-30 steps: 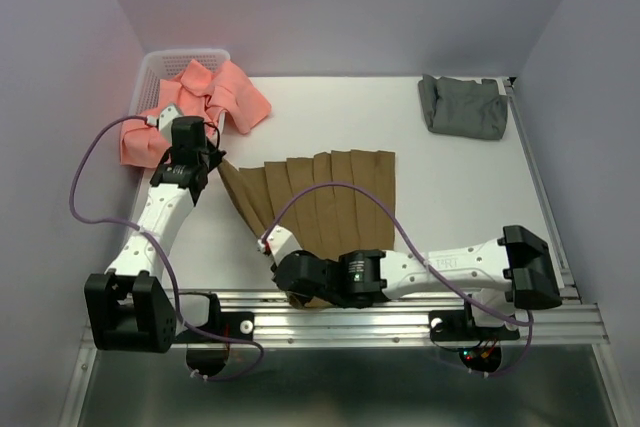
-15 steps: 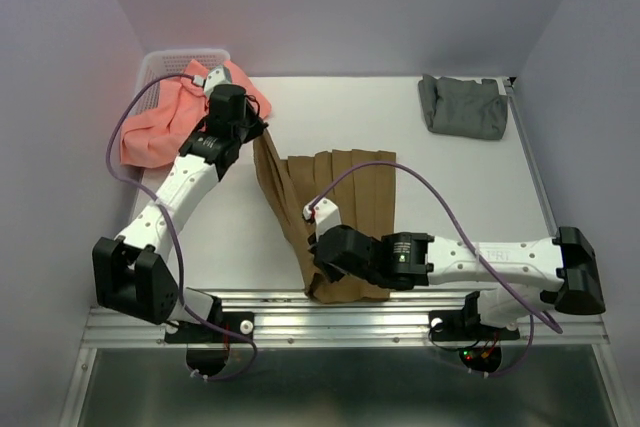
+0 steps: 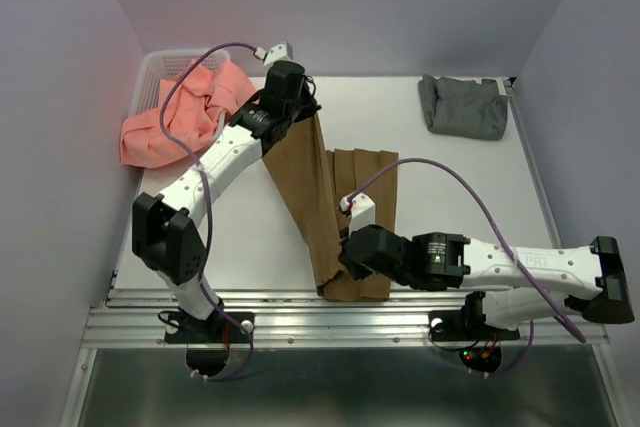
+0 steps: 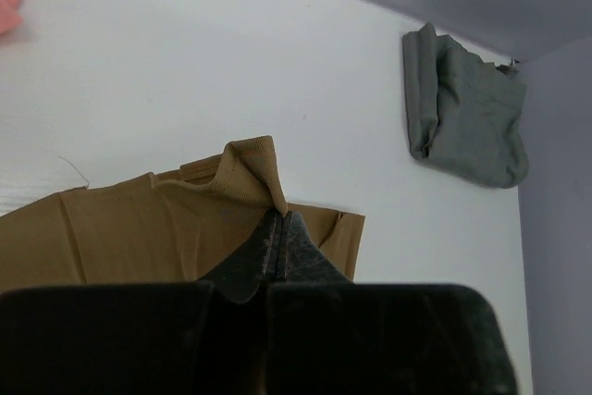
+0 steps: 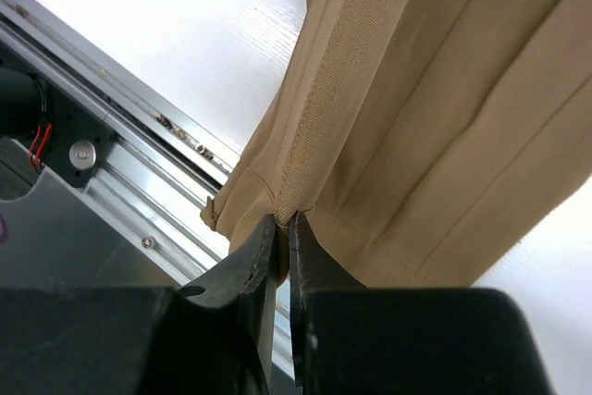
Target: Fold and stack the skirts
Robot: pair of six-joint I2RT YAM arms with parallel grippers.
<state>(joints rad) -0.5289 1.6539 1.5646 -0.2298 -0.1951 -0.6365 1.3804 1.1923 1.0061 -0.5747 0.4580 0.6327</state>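
The skirt's flat layer's near corner [image 3: 381,287] [image 5: 446,264] is uncovered, so the robot's right gripper should next go to the right in the top view, lower onto that corner and let go.
The tan-brown pleated skirt [image 3: 325,197] lies mid-table, its left part lifted and drawn over the rest. My left gripper [image 3: 305,115] is shut on the skirt's far corner [image 4: 250,168], holding it above the table; in the left wrist view that gripper [image 4: 280,219] pinches the hem. My right gripper [image 3: 350,259] is shut on the near corner by the table's front edge, and in the right wrist view it [image 5: 283,224] clamps the waistband [image 5: 333,90]. The grey skirt [image 3: 462,107] lies folded at the back right. The salmon-pink skirt [image 3: 185,112] is bunched at the back left.
A white lattice basket [image 3: 160,65] stands at the back left under the pink cloth. A metal rail [image 3: 350,312] runs along the table's near edge, close below the right gripper [image 5: 139,154]. Walls close in on three sides.
My left gripper has swung from the left side to the back centre, carrying the tan skirt's corner up and rightward. My right gripper has slid right along the front edge with its corner.
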